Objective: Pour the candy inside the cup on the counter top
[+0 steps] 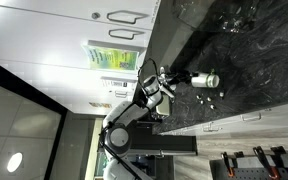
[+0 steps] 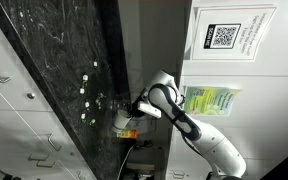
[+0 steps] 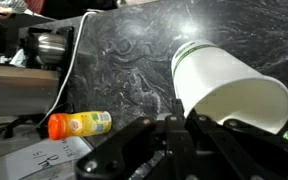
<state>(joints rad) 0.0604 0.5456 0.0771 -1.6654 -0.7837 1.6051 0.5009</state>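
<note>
My gripper lowers outward next to release the white cup [image 1: 206, 80] on the bare stone beside the scattered candies, since that is below and outward of it.
My gripper [image 3: 176, 128] is shut on the white paper cup [image 3: 229, 88], which is tipped on its side over the black marbled counter top [image 3: 134, 50]. In an exterior view the cup [image 1: 206, 80] lies sideways in the gripper [image 1: 190, 80], above the counter top [image 1: 254, 60]. A few small pale candy pieces [image 1: 209, 98] lie scattered on the stone just beside the cup. They also show in an exterior view [image 2: 87, 90] on the counter top [image 2: 54, 60], near the gripper [image 2: 129, 106]. A green-wrapped candy shows at the right edge of the wrist view.
An orange bottle with a yellow label [image 3: 79, 124] lies near the counter's edge beside papers, with a cable running past it. A metal appliance [image 3: 49, 45] stands at the back. White cabinet doors with looped handles [image 1: 119, 16] run along the counter.
</note>
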